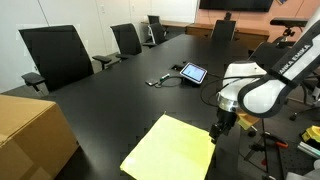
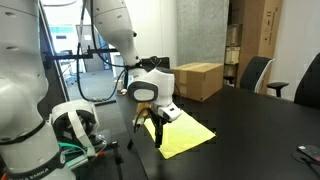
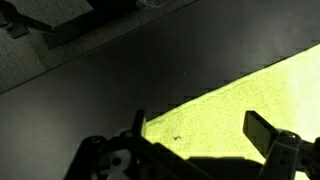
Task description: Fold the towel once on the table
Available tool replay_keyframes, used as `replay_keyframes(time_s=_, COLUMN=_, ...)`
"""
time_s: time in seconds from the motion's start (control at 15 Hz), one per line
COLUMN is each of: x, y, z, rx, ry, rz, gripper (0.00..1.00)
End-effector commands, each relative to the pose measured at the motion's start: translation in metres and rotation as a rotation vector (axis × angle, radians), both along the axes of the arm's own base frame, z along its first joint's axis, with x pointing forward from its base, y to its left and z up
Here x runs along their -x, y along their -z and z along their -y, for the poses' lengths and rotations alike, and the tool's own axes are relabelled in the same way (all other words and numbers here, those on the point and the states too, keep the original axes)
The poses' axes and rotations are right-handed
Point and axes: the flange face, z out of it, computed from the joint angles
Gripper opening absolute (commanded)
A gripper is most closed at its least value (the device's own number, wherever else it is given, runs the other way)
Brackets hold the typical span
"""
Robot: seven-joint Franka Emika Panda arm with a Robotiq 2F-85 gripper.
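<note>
The gripper lowers and eases farther over the towel's corner by the table edge (image 1: 209, 138) (image 3: 158, 128) next, since that corner lies just below the spread fingers.
The pale yellow towel (image 1: 170, 148) lies flat on the glossy black table (image 1: 130, 95) near its front edge. It also shows in an exterior view (image 2: 185, 133) and fills the lower right of the wrist view (image 3: 240, 110). My gripper (image 1: 218, 128) hangs just above the towel's corner by the table edge, also seen in an exterior view (image 2: 152, 125). In the wrist view the two fingers (image 3: 200, 135) stand apart over the towel's corner with nothing between them. The gripper is open.
A brown cardboard box (image 1: 30, 135) sits on the table beside the towel, seen also in an exterior view (image 2: 198, 80). A tablet (image 1: 193, 73) with cables lies farther along. Black office chairs (image 1: 55, 55) ring the table. My own base (image 2: 70, 125) stands beside the table edge.
</note>
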Motion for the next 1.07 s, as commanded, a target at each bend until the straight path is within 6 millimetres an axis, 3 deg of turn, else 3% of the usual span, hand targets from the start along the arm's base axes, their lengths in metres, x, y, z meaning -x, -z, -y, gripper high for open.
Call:
replay_keyframes(time_s=0.0, x=-0.009, y=0.019, z=0.000, rx=0.004, ry=-0.027, rz=0.035, gripper=1.00)
replay_keyframes(time_s=0.4, x=-0.011, y=0.038, z=-0.001, rx=0.057, ry=-0.055, rz=0.111, gripper=1.00)
replay_keyframes(time_s=1.0, x=-0.020, y=0.059, z=0.013, rx=0.131, ry=-0.099, rz=0.193, gripper=1.00)
